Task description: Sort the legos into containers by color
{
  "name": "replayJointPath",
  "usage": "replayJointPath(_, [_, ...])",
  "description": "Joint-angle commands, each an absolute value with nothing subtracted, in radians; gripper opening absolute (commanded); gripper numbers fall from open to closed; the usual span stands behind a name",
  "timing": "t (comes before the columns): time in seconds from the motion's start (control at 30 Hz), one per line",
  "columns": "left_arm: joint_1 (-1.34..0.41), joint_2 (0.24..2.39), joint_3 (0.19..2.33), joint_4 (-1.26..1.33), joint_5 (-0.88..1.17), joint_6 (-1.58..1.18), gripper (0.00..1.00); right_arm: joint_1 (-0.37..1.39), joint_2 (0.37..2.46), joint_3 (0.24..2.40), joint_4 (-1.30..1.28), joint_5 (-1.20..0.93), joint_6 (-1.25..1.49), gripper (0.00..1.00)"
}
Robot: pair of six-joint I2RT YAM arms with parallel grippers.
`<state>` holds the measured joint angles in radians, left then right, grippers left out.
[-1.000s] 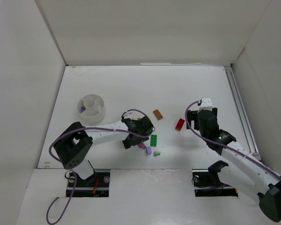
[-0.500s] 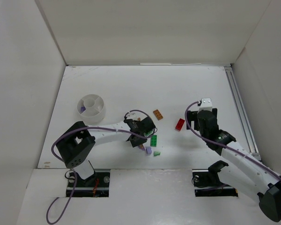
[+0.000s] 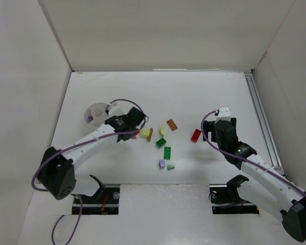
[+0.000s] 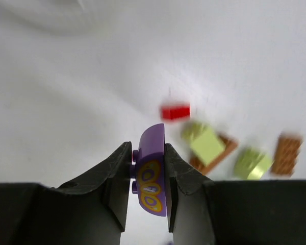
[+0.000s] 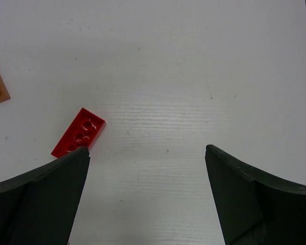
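The robot's left gripper will next swing to the left in the top view and release the purple brick over the cup's divided section holding purple, since the brick and that section match in color.
My left gripper (image 3: 126,122) hangs just right of the white cup (image 3: 95,115), shut on a purple lego (image 4: 152,176) with a yellow print. The wrist view shows this brick upright between the jaws, above the table. Loose legos lie to its right: a small red one (image 4: 175,112), pale green (image 3: 145,132), brown (image 3: 150,135), yellow-green (image 3: 162,130), orange-brown (image 3: 172,124), two green (image 3: 160,143) (image 3: 167,152), lilac (image 3: 162,164) and mint (image 3: 171,167). My right gripper (image 5: 147,150) stands open low over bare table, with a red plate (image 5: 79,131) just beyond its left finger.
White walls enclose the table on the left, back and right. A metal rail (image 3: 259,115) runs along the right edge. The cup has inner dividers and something small and purple in it; its right rim is hidden by my left wrist.
My left gripper closed on the purple lego near the green bricks, then rose and swung back-left to beside the cup. The right arm has not moved.
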<state>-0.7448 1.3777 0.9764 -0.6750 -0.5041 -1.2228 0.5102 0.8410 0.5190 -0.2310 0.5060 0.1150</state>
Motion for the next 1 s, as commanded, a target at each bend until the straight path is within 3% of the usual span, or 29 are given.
replayJointPath(0.0, [-0.599, 1.221, 1.006, -0.657, -0.68, -1.088, 0.03, 0.505, 0.808, 0.505, -0.158, 0.497, 0.092, 1.0])
replayJointPath(0.17, [-0.24, 1.048, 0.974, -0.395, -0.565, -0.806, 0.06, 0.505, 0.787, 0.485, -0.127, 0.514, 0.067, 1.0])
replayJointPath(0.4, [0.05, 1.136, 1.011, -0.284, -0.466, -0.657, 0.09, 0.505, 0.798, 0.497, -0.118, 0.571, 0.057, 1.0])
replayJointPath(0.7, [0.106, 1.365, 1.108, -0.269, -0.555, -0.603, 0.07, 0.505, 0.868, 0.537, -0.109, 0.604, 0.057, 1.0])
replayJointPath(0.97, [0.106, 1.417, 1.071, -0.215, -0.462, -0.582, 0.06, 0.505, 0.908, 0.555, -0.109, 0.614, 0.057, 1.0])
